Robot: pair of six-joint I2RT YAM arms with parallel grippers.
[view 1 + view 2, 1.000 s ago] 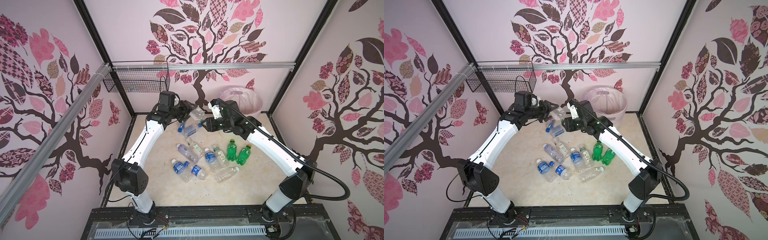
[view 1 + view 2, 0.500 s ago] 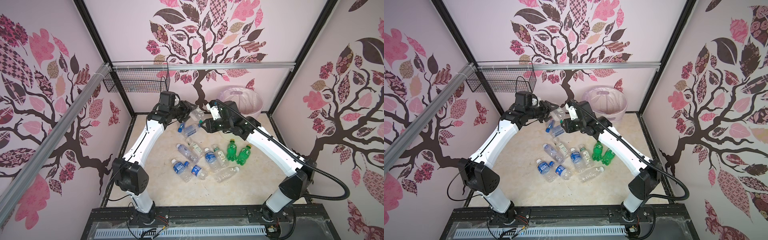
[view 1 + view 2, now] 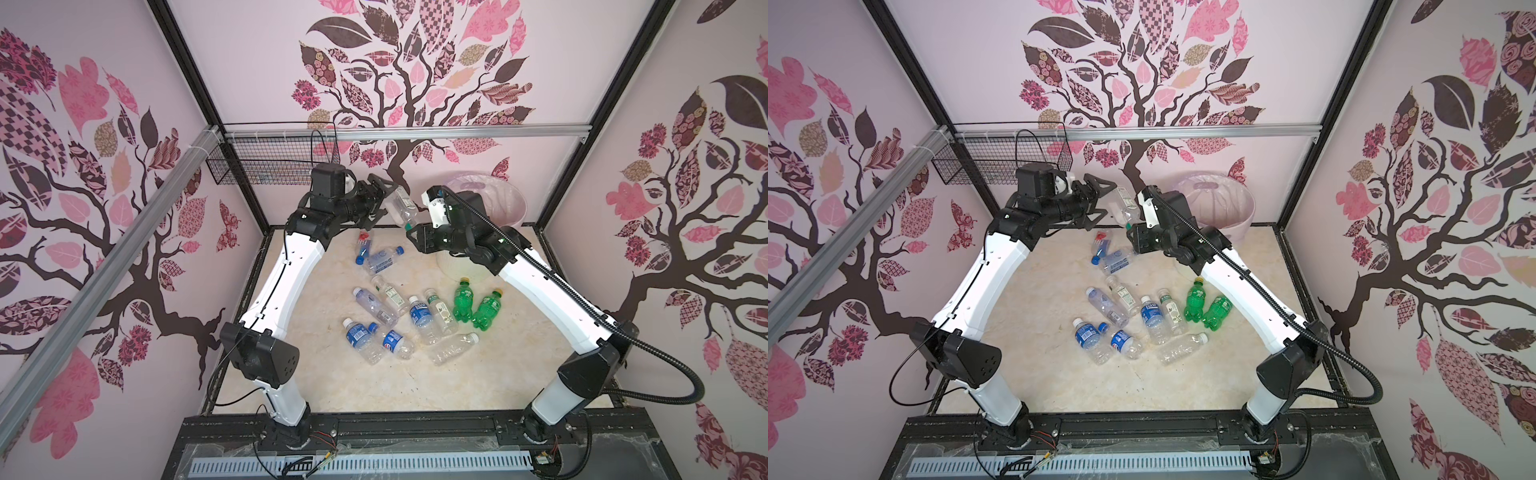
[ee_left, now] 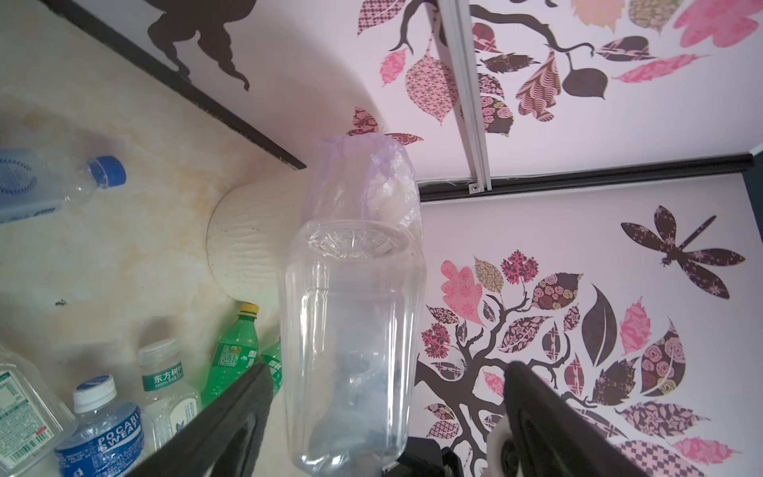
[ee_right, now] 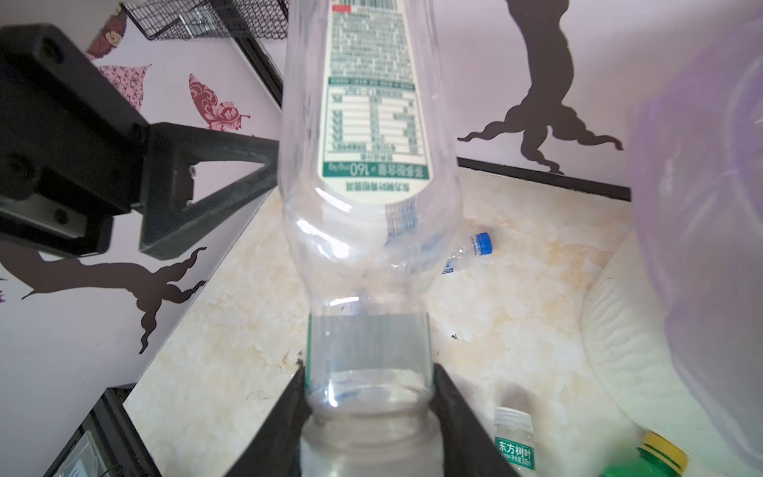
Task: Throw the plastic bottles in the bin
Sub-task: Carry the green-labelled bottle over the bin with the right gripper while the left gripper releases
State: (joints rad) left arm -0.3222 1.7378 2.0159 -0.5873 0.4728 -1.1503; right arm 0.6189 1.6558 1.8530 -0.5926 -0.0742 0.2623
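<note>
The bin's opening [image 3: 1221, 200] is outward of my right gripper, behind its arm. My right gripper needs to lift next, turn outward over that opening and let go of the bottle.
A clear plastic bottle with a white and green label [image 3: 401, 205] [image 3: 1126, 205] hangs in the air between my two grippers. My right gripper [image 3: 412, 232] [image 5: 369, 380] is shut on its neck end. My left gripper [image 3: 380, 205] [image 4: 388, 367] is open, with its fingers [image 4: 231, 413] standing apart on either side of the bottle's [image 4: 351, 330] base end. The bin [image 3: 494, 199] [image 3: 1221, 199], cream-white with a lilac bag, stands just behind my right arm at the back. Several more plastic bottles [image 3: 407, 320] lie on the floor, two of them green [image 3: 463, 301].
A black wire mesh basket [image 3: 270, 166] hangs on the back left wall. Two blue-capped bottles [image 3: 376, 255] lie under the grippers near the back. The cell walls close in at the left, right and back.
My left gripper has opened and let go of the clear bottle. My right gripper stays shut on the bottle's neck; both arms have risen a little.
</note>
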